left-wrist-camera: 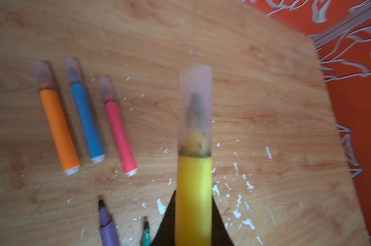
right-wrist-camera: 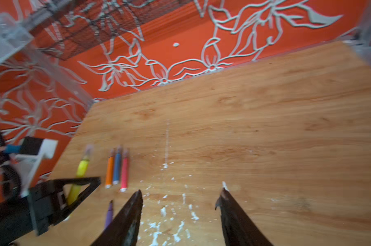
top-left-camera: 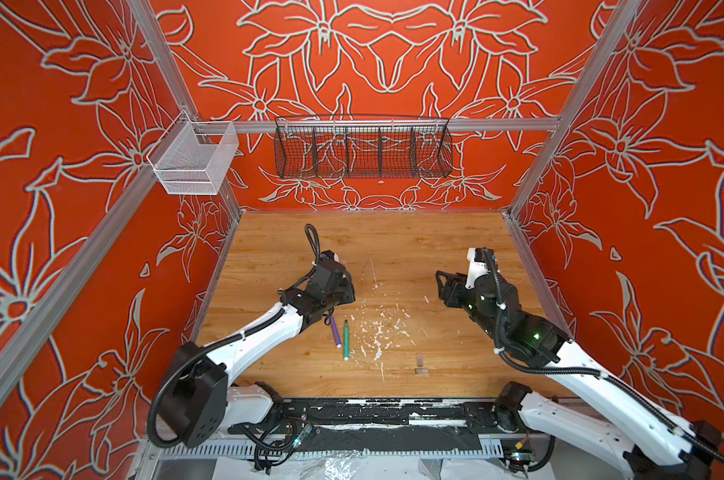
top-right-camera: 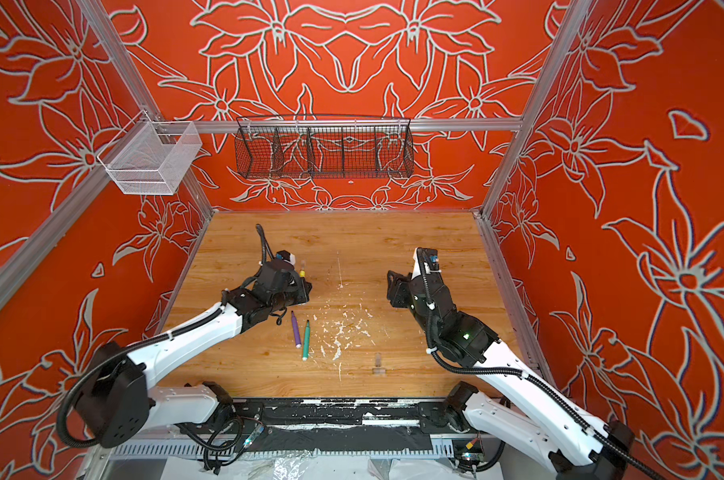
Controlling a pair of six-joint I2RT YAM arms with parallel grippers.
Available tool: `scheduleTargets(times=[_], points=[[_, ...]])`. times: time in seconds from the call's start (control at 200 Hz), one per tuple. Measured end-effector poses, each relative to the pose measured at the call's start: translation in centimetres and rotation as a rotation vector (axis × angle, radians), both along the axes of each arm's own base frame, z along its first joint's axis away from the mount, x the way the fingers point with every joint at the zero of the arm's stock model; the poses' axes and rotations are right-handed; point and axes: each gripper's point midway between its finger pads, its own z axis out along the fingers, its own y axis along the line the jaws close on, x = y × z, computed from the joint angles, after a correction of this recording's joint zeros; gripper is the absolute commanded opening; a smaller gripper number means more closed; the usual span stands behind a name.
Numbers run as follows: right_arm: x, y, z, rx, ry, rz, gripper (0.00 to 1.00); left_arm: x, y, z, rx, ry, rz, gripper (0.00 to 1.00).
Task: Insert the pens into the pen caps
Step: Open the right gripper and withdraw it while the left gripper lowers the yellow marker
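Observation:
The yellow pen [left-wrist-camera: 193, 187] in my left gripper has a cap on its tip, so next I need to lower it onto the bare tabletop [left-wrist-camera: 150, 134] beside the pink pen and let go of it.
My left gripper [left-wrist-camera: 193, 198] is shut on the yellow pen [left-wrist-camera: 193, 187], which carries a clear pen cap [left-wrist-camera: 195, 106] over its tip. Orange [left-wrist-camera: 59, 130], blue [left-wrist-camera: 87, 121] and pink [left-wrist-camera: 119, 136] pens lie side by side on the table beyond it, each with a cap on. A purple pen [top-left-camera: 335, 332] and a green pen [top-left-camera: 346, 340] lie uncapped just right of the left arm. Two loose clear caps [top-left-camera: 419, 358] [top-left-camera: 420, 371] rest near the front of the table. My right gripper [right-wrist-camera: 181, 193] hangs open and empty over the flecked middle, right of the pens.
White flecks of debris [top-left-camera: 379, 328] are scattered over the middle of the wooden table [top-left-camera: 393, 241]. A black wire basket [top-left-camera: 362, 151] hangs on the back rail and a white mesh basket [top-left-camera: 194, 160] on the left rail. Red patterned walls close in three sides.

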Motion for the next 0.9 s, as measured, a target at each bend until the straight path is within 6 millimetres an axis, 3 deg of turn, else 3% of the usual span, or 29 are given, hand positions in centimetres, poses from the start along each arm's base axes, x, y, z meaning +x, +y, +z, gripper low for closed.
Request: scheduleTargets(times=[0.16,0.305,0.475,0.686,0.896], points=[[1.1,-4.7,-4.1,-0.127,0.065,-0.176,0.59,0.1,0.3,-3.3,0.081,0.099,0.008,0.00],[1.0,-8.7,-6.5,-0.218,0.087,-0.329,0.59,0.7,-0.3,-3.9,0.113,0.123,-0.023,0.00],[0.4,-11.9,-9.5,-0.294,0.114,-0.442,0.59,1.7,-1.1,-4.8,0.146,0.161,-0.043,0.00],[0.5,-13.5,-10.5,-0.318,0.121,-0.509,0.59,2.0,-1.0,-7.0,0.216,0.246,-0.045,0.00],[0.9,-13.4,-10.8,-0.317,0.124,-0.510,0.56,4.3,-0.8,-9.3,0.335,0.309,-0.030,0.00]])
